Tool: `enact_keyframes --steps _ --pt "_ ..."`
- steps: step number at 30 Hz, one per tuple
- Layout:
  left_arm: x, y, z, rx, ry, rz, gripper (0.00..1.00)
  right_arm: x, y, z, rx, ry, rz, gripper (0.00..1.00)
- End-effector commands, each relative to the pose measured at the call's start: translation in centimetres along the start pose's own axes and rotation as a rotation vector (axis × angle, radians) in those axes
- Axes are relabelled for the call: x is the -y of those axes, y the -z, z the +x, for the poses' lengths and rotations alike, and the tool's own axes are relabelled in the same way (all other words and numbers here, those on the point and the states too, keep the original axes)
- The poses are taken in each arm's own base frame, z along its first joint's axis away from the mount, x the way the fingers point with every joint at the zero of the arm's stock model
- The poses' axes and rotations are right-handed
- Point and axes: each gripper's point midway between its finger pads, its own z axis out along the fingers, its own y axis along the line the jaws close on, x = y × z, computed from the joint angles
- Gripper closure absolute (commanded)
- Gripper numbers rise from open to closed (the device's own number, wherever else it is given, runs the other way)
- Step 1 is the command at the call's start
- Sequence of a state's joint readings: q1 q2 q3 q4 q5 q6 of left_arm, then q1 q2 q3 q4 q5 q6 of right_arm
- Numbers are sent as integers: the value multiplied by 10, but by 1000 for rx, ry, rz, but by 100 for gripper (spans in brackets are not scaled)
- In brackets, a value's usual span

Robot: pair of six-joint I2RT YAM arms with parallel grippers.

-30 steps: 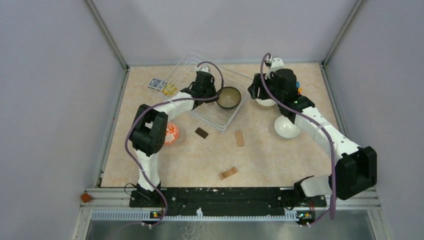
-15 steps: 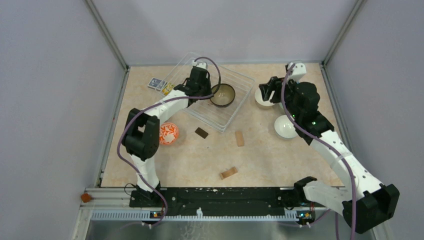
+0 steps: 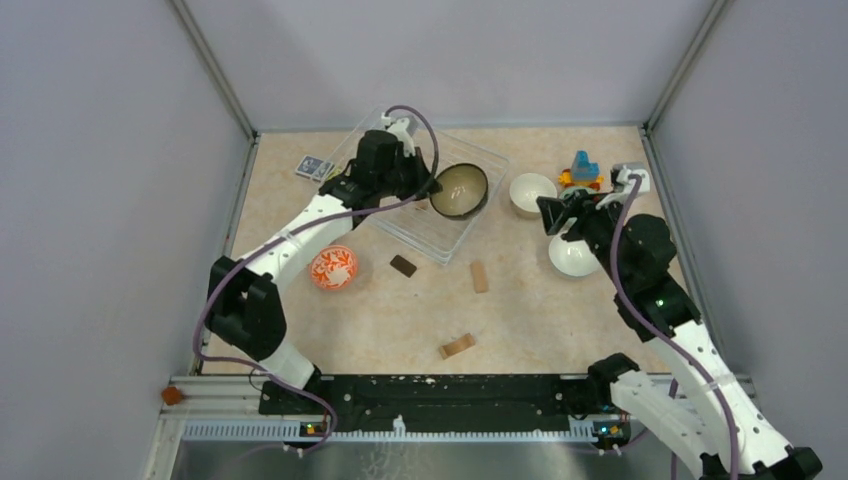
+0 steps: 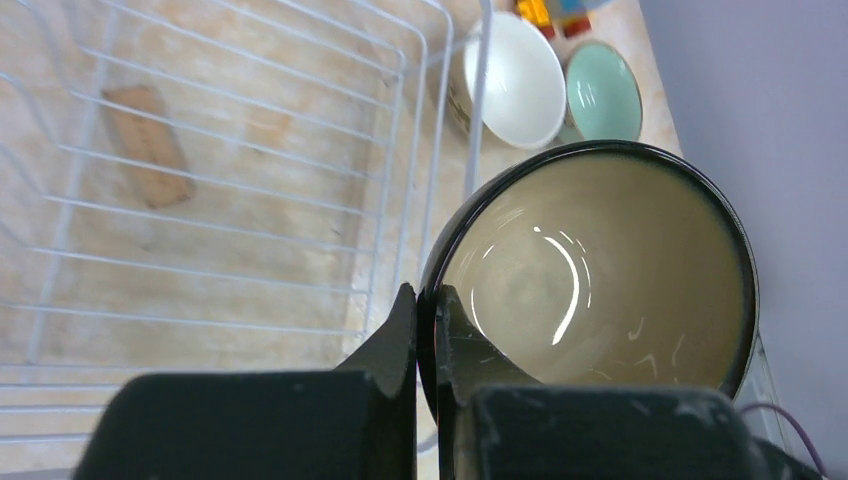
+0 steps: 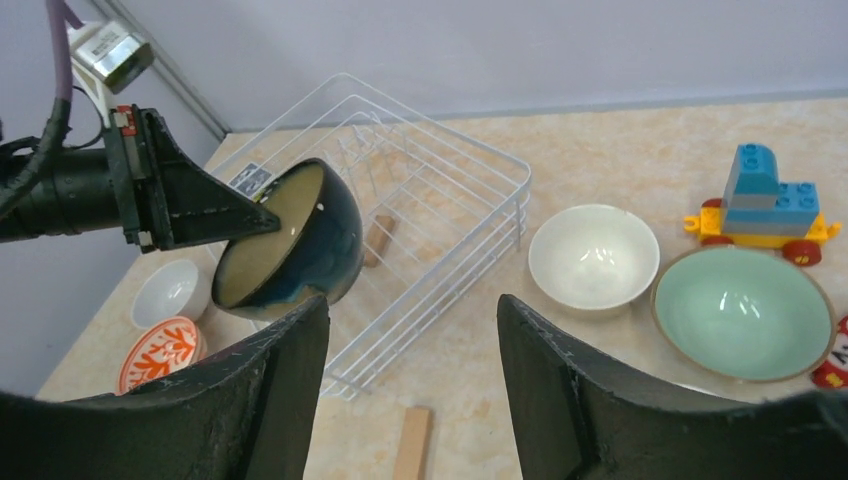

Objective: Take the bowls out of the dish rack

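Observation:
The left gripper needs to move past the rack (image 3: pixel 440 245) next, back and down, to release, because bare tabletop beside the white bowl lies to the right in the top view.
My left gripper (image 4: pixel 427 300) is shut on the rim of the dark blue bowl (image 4: pixel 600 270) with the tan inside. That bowl (image 3: pixel 459 190) hangs tilted above the right end of the white wire dish rack (image 3: pixel 440 245). My right gripper (image 5: pixel 412 300) stands open and empty over bare table, right of the rack (image 5: pixel 440 200). A pale bowl (image 5: pixel 592 258) and a mint green bowl (image 5: pixel 745 310) sit on the table to the right. A white bowl (image 3: pixel 572 255) lies partly under my right arm. An orange-patterned bowl (image 3: pixel 333 267) and a small white bowl (image 5: pixel 170 290) sit left of the rack.
A toy block vehicle (image 3: pixel 580 170) stands at the back right. Wooden blocks (image 3: pixel 480 277) (image 3: pixel 457 346) and a dark brown piece (image 3: pixel 403 265) lie on the table in front of the rack. Cards (image 3: pixel 325 170) lie at the back left. Another wooden block (image 4: pixel 148 145) shows through the rack wires.
My left gripper has shut on the dark blue bowl's rim and raised it, tilted. My right arm has drawn back to the near right, away from the pale bowl.

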State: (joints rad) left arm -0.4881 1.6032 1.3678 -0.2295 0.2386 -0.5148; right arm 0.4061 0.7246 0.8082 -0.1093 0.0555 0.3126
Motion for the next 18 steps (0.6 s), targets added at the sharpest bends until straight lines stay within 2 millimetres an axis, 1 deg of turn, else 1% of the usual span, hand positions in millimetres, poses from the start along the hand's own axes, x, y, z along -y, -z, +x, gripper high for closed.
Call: enact_keyframes --steps 1,3,6,10,12,16,18 --pt "70 16 7 8 -12 202 100 2 20 13 -7 -93 11 37" --pt "84 13 18 -12 -30 213 100 10 28 22 -10 -119 44 35" --pt "97 2 34 -38 -87 187 100 19 41 27 10 -159 87 31" --pt "101 -15 53 -71 -163 118 99 31 60 32 56 -202 129 29" --pt "103 -25 64 -88 -189 95 99 35 67 33 69 -216 141 26" --pt "109 -46 87 -117 -242 61 98 25 74 37 74 -215 75 21" --pt "112 -56 100 -142 -269 52 97 25 77 41 62 -213 67 20"
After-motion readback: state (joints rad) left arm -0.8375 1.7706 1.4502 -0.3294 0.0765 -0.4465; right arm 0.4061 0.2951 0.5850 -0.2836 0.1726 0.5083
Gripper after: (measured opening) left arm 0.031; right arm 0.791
